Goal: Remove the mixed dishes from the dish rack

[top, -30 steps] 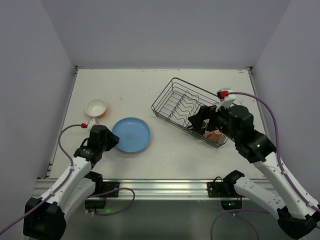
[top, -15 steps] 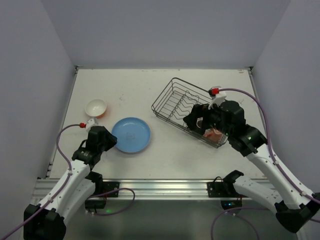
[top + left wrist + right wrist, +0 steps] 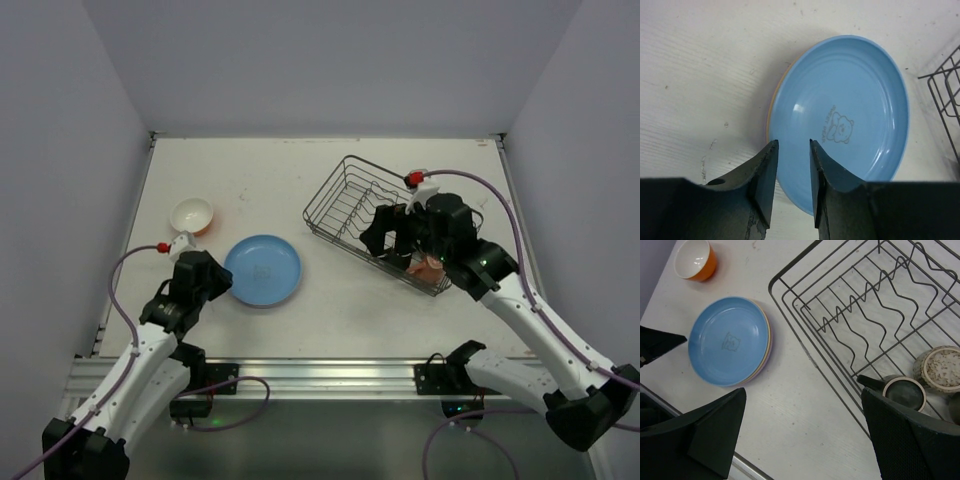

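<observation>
My right gripper turns and lowers next onto the dark brown mug's body (image 3: 398,261) (image 3: 903,393) until the open fingers straddle it, since the dark brown mug sits off their middle, beside one finger.
The black wire dish rack (image 3: 350,205) stands at the right of the table; it also shows in the right wrist view (image 3: 840,305). At its near end are a dark brown mug (image 3: 904,392), a speckled olive cup (image 3: 942,367) and a pink mug (image 3: 430,268). My right gripper (image 3: 385,245) hovers over that end, jaws wide apart and empty (image 3: 802,425). A light blue plate (image 3: 262,270) lies on top of a stack of plates on the table (image 3: 840,110). My left gripper (image 3: 792,150) is slightly open and empty over its near rim. An orange bowl (image 3: 192,214) sits to the left.
The plate dividers (image 3: 875,295) in the rack hold nothing. The metal rail (image 3: 320,375) runs along the table's near edge. Walls close in on the left, back and right.
My right arm has moved left and farther over the rack's near end. The left arm has barely shifted by the blue plate.
</observation>
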